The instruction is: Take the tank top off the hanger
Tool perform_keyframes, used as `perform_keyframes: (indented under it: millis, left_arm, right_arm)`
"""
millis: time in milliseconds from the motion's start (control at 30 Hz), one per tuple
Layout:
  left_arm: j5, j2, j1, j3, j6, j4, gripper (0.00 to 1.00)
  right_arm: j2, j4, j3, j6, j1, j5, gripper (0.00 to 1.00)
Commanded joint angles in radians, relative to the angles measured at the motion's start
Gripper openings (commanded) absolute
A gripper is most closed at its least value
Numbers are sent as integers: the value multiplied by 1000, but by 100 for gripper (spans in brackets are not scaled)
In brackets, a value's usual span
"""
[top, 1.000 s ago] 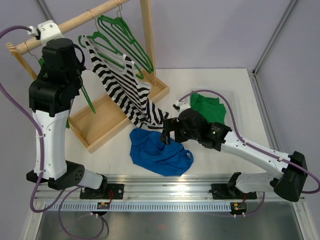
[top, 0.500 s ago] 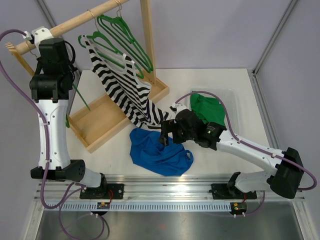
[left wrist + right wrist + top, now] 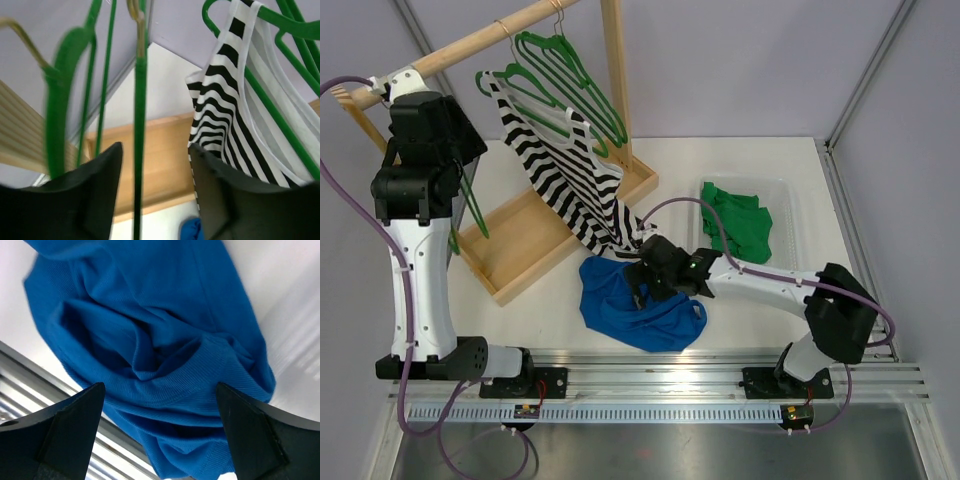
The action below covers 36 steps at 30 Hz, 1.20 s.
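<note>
I should lower my right gripper around the raised folds of the crumpled blue garment and close. The folds lie just below it, bunched between its open fingers.
A black-and-white striped tank top [image 3: 565, 175] [image 3: 225, 100] hangs on a green hanger [image 3: 510, 85] from the wooden rail [image 3: 470, 45]; its hem trails down onto the table. My left gripper [image 3: 455, 170] [image 3: 154, 165] is up by the rail's left end, open, with the thin stem of a bare green hanger [image 3: 140, 150] running between its fingers without being pinched. A crumpled blue garment [image 3: 630, 310] [image 3: 165, 340] lies at the table's front. My right gripper [image 3: 638, 285] [image 3: 160, 405] hovers just over it, wide open and holding nothing.
The rack's wooden base tray [image 3: 535, 235] and upright post [image 3: 615, 80] stand at the left back. More bare green hangers [image 3: 570, 70] hang on the rail. A clear bin [image 3: 785, 215] at the right holds green clothes [image 3: 740, 220]. A metal rail [image 3: 660, 365] runs along the front edge.
My left gripper has opened, letting go of the bare green hanger, and its wrist has shifted left. The right arm has swung left and down over the blue garment.
</note>
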Motion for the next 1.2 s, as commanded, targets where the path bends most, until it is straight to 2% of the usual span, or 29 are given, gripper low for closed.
perform_keyframes:
  millis: [0,67,133,167,200,333,400,433,500,567,633,833,967,1167]
  left_arm:
    - [86,-78,4,43,0,-29,67]
    - [110,-116,4,8,8,-19,79]
    - [184,-187,4,-30,23,10,85]
    - [214,-208,4,-48,29,16,99]
    - [271,-257,4,-91,35,27,99]
    - [348,-398,4,-228,33,62,99]
    - [354,-463,4,-291,31,107,99]
    - [359,-541,4,-367,26,127,99]
    - [383,-628,4,-456,25,214,99]
    - [388,-754,2,-593,6,283,99]
    - [406,-778,-10,-643,-6,296,99]
    - [504,-787,-14,-740,29,256,99]
    - [664,-811,-40,-815,51,273,99]
    - [785,-805,-79,-894,63,297,99]
  right_arm:
    - [62,-7,78,-44,52,110,99]
    - [125,-23,113,-52,83,159,100]
    - [170,-53,139,-64,99,174,100]
    - [214,-64,162,-64,114,199,100]
    - [234,-78,171,-62,118,212,100]
    - [328,-106,199,-56,137,220,99]
    - [365,-100,193,-52,143,202,94]
    - [374,-93,188,-53,146,196,87]
    - [366,-69,168,-47,149,191,55]
    - [320,-44,142,-47,149,183,30]
    - [256,-20,133,-53,151,180,0]
    - [60,-59,161,-55,149,229,0]
    - [-37,-150,234,-52,149,363,0]
    - [-161,-286,364,-70,149,499,0]
